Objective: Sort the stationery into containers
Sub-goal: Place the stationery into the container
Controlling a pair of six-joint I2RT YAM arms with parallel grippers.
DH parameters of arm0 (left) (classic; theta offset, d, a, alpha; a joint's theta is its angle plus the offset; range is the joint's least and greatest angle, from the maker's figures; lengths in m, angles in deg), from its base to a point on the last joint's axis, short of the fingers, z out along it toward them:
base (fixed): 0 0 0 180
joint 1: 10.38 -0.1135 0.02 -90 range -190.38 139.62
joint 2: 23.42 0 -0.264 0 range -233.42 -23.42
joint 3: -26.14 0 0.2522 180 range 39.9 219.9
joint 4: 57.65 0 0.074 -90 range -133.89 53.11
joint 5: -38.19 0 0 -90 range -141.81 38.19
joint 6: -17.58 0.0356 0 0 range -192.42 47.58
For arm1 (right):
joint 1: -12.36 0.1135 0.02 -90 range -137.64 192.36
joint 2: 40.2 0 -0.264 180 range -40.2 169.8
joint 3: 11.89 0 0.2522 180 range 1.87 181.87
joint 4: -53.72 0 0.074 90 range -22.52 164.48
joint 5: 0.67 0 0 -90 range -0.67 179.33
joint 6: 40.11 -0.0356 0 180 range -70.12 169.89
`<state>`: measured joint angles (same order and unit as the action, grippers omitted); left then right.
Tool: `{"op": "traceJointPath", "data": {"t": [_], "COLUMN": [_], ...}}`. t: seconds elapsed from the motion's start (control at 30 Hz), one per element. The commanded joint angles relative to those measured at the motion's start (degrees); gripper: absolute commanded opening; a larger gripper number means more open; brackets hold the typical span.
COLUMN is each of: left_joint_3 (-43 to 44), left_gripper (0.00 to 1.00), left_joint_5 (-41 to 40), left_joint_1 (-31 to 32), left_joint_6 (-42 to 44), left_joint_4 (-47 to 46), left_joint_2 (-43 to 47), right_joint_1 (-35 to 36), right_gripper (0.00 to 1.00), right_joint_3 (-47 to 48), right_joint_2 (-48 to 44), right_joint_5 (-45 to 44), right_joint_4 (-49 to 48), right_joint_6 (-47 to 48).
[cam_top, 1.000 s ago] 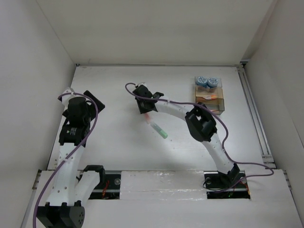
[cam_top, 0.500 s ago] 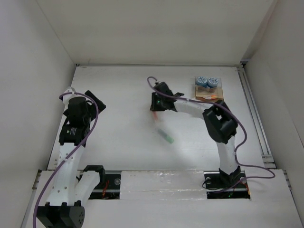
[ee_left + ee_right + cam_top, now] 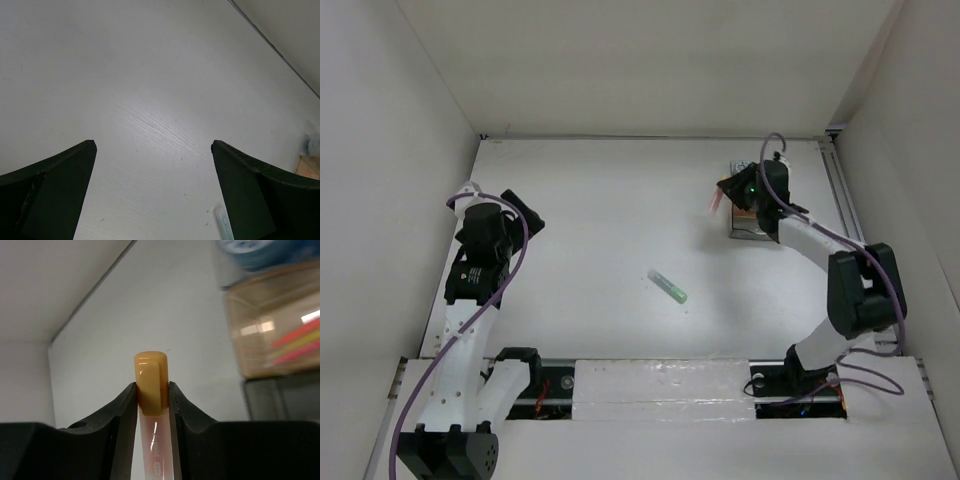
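Note:
My right gripper should swing over the section of the organizer box that already holds pens, turn, lower and release the pen with the orange cap, because that section is below it, to its right in the top view.
My right gripper is shut on a pen with an orange cap and a clear pinkish barrel. In the top view the right gripper holds this pen just left of the clear organizer box, which the arm mostly covers. The right wrist view shows the box with orange, yellow and pink pens inside and a blue tub behind it. A green pen lies mid-table. My left gripper stands open over bare table, the green pen's end by its right finger.
White walls enclose the table on the left, back and right. A metal rail runs along the right edge. My left arm stays at the left side, its purple cable looping above it.
My right arm has swung from the middle of the table to the organizer box at the back right, carrying the orange-capped pen. The green pen stays mid-table. The left arm has not moved.

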<state>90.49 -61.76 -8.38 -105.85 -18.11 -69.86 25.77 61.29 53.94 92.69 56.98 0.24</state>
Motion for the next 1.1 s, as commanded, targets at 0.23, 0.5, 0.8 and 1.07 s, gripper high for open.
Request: {"op": "traceJointPath", "data": {"t": [0.23,0.5,0.8,1.07], "left_joint_3": [0.3,0.3,-0.23,-0.23], "left_gripper": [0.99,0.99,0.99,0.99], "left_joint_5": [1.86,2.39,3.63,5.38], "left_joint_1": [-0.24,-0.24,-0.24,-0.24], "left_joint_6": [1.26,1.26,1.79,2.32], "left_joint_4": [-2.23,-2.75,-3.28,-3.81], "left_joint_2": [0.12,0.12,0.12,0.12], "right_joint_1": [-1.01,-5.23,-5.76,-5.76], "right_gripper": [0.0,0.0,0.0,0.04], "right_joint_3": [-21.36,-17.59,-14.33,-11.25], "right_joint_2": [-24.53,-19.8,-12.94,-9.69], "right_joint_5": [-41.14,-47.04,-46.42,-44.49], "right_joint_4": [-4.01,9.26,12.08,12.08], "right_joint_6": [-23.45,-33.05,-39.56,-38.07]}}
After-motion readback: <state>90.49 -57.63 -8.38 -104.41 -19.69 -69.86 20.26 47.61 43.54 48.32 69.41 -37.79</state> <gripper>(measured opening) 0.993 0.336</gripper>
